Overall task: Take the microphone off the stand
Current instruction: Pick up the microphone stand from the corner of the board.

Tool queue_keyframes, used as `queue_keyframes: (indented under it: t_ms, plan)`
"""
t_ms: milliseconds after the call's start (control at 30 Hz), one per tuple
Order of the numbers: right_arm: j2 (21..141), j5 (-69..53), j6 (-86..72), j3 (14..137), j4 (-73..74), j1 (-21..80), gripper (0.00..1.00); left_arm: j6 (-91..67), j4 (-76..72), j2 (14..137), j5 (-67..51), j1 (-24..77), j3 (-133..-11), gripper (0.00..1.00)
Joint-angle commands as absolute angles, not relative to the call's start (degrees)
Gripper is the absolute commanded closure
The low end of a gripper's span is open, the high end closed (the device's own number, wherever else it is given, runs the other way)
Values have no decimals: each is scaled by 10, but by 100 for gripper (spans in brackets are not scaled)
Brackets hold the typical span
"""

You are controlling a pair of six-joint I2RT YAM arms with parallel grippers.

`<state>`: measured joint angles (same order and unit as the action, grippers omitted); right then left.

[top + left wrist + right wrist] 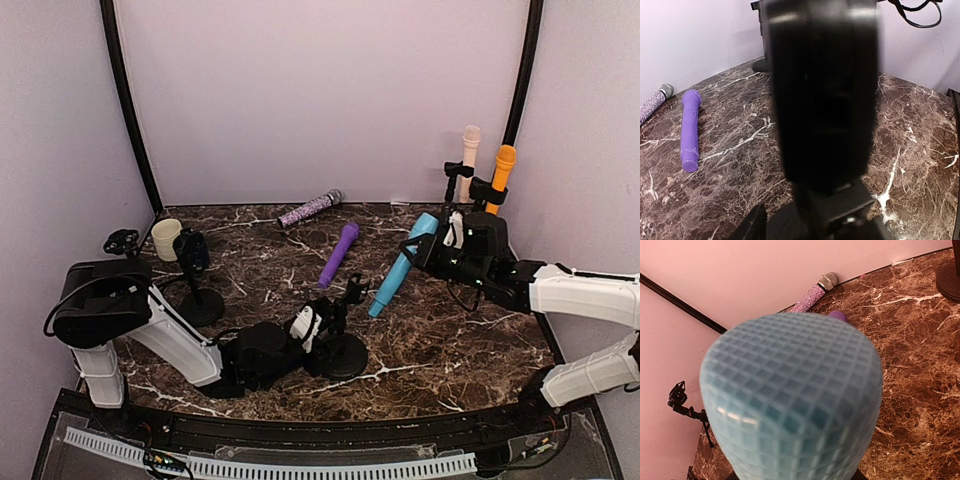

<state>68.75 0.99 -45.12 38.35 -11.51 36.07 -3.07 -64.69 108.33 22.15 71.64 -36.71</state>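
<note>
Next, my right gripper goes down and to the left in the top view to the marble (364, 264) beside the purple microphone and releases there, since that patch lies empty.
A blue microphone (398, 272) slants down from my right gripper (432, 248), which is shut on its upper part. Its tail end hangs close beside the clip of a black stand (345, 330) at the table's middle; I cannot tell whether they touch. In the right wrist view the blue mesh head (795, 400) fills the frame and hides the fingers. My left gripper (325, 318) is at the stand's post, low above its round base, and looks shut on it. In the left wrist view the black, blurred stand clip (822, 90) fills the middle.
A purple microphone (338, 253) and a glittery one (310, 208) lie on the marble behind the stand. Orange (500, 175) and cream (468, 160) microphones stand in holders at the back right. Empty black stands with a dark mug by them are at the left.
</note>
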Motion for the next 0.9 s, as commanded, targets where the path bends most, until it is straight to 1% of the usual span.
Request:
queue_keyframes:
  t_ms: [0, 167, 200, 267, 467, 567, 867]
  plan:
    - [693, 3, -460, 381, -145, 357, 95, -11, -685, 1093, 257, 719, -388, 60]
    - [702, 3, -460, 391, -140, 357, 95, -4, -711, 1102, 275, 719, -388, 76]
    - [702, 3, -460, 391, -140, 357, 95, 4, -708, 1103, 277, 719, -391, 81]
    - [702, 3, -461, 390, -140, 357, 95, 12, -707, 1104, 277, 718, -393, 87]
    - [708, 9, -461, 390, -137, 357, 95, 12, -702, 1092, 279, 712, -387, 98]
    - [714, 10, -461, 393, -139, 357, 95, 3, -698, 1079, 257, 694, -370, 100]
    - [747, 3, -472, 402, -164, 357, 96, -11, -654, 991, 259, 640, -310, 100]
